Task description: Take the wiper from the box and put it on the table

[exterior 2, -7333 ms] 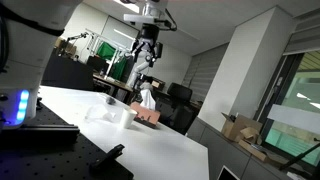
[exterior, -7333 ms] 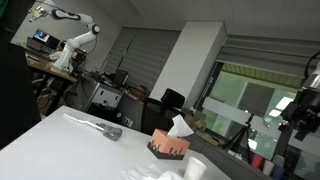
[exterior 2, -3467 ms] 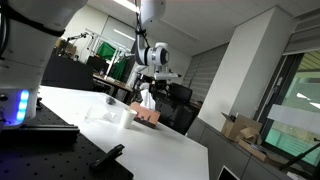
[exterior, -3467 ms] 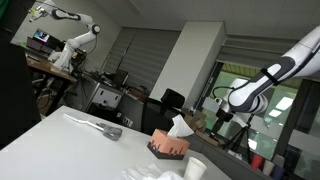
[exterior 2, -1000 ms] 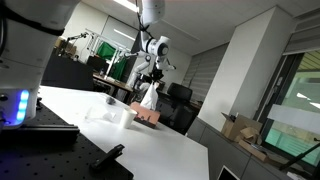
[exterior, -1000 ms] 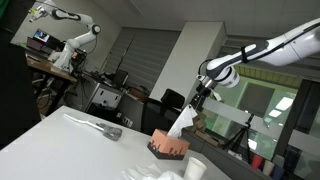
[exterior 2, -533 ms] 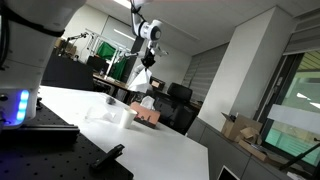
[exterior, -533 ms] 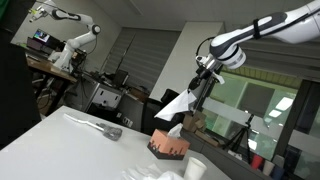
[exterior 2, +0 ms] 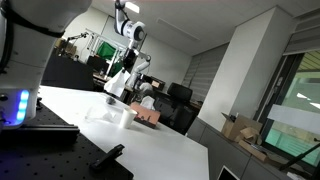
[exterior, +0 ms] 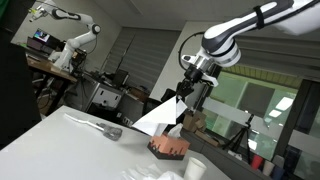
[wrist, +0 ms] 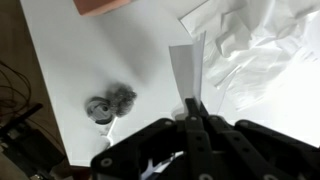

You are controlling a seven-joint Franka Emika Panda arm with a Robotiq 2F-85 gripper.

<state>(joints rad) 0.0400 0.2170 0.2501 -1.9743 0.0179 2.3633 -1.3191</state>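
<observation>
The tissue already hangs in the air clear of the box [exterior: 168,148], so the robot's gripper will next move down over the crumpled white tissues on the tabletop to release it.
The wiper is a white tissue [exterior: 160,115] hanging in the air from my gripper [exterior: 186,92], to the left of and above the orange-brown tissue box [exterior: 168,148]. Another tissue sticks up out of the box. In an exterior view the gripper [exterior 2: 127,74] holds the tissue [exterior 2: 118,86] above the table, left of the box [exterior 2: 150,115]. From the wrist the jaws are pressed together at the gripper [wrist: 193,108], with a strip of tissue [wrist: 187,68] pinched between them over the white table [wrist: 70,60]. A corner of the box [wrist: 100,5] shows at the top edge.
Crumpled white tissues [wrist: 262,48] lie on the table beside the hanging strip, and a grey duster [wrist: 110,102] lies on the other side. A grey object [exterior: 102,127] and a white cup [exterior: 196,168] stand on the table near the box.
The arm has swung away from above the box towards the open tabletop, carrying the tissue, which has come free of the box and now hangs spread out.
</observation>
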